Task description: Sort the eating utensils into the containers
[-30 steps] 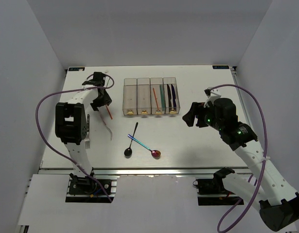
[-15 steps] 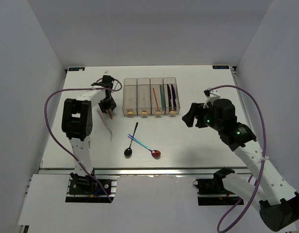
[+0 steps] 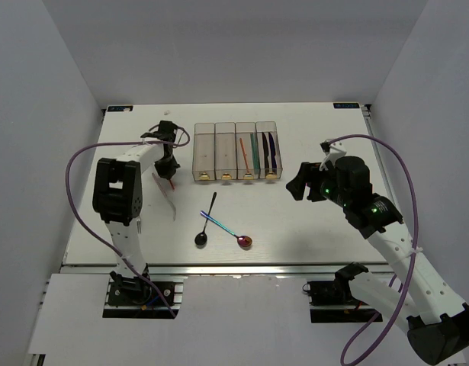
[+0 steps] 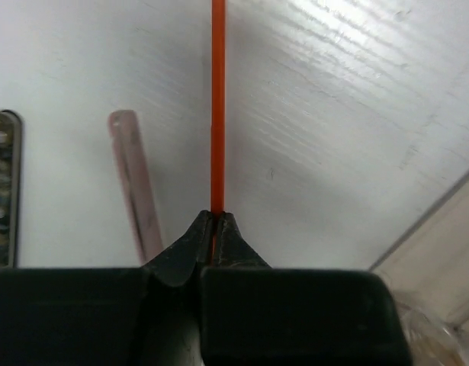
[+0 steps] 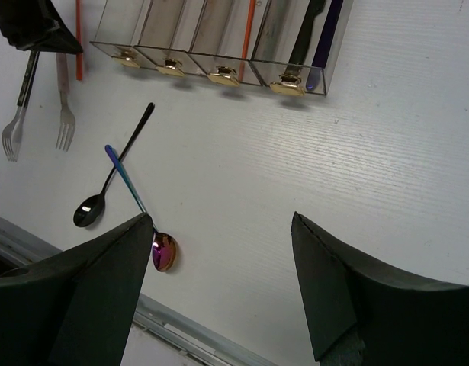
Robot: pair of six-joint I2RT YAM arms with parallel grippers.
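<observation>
The red chopstick will next be lifted by my left gripper past the empty bins. It will then be turned and lowered into the third bin [image 3: 247,152], which holds the other chopsticks.
In the left wrist view my left gripper [image 4: 217,217] is shut on a red chopstick [image 4: 217,107] that lies on the table, with a pale fork handle [image 4: 135,183] beside it. From above, the left gripper [image 3: 168,164] is left of the containers [image 3: 204,152], over the chopstick [image 3: 171,183]. The third bin holds a red chopstick [image 3: 243,156] and a green one [image 3: 255,151]. The fourth holds a black knife [image 3: 265,151] and a blue knife [image 3: 274,152]. A black spoon [image 3: 207,221] and an iridescent-red spoon [image 3: 245,242] cross at mid table. My right gripper [image 3: 303,183] hangs open, empty.
Two forks [image 5: 65,107] [image 5: 17,114] lie side by side left of the spoons [image 5: 112,171]. The table's metal front rail [image 5: 196,335] runs just below the iridescent-red spoon [image 5: 164,252]. The two left bins [image 5: 127,27] hold nothing that I can see.
My left gripper has come down beside the containers and shut on the red chopstick. The right arm has not moved.
</observation>
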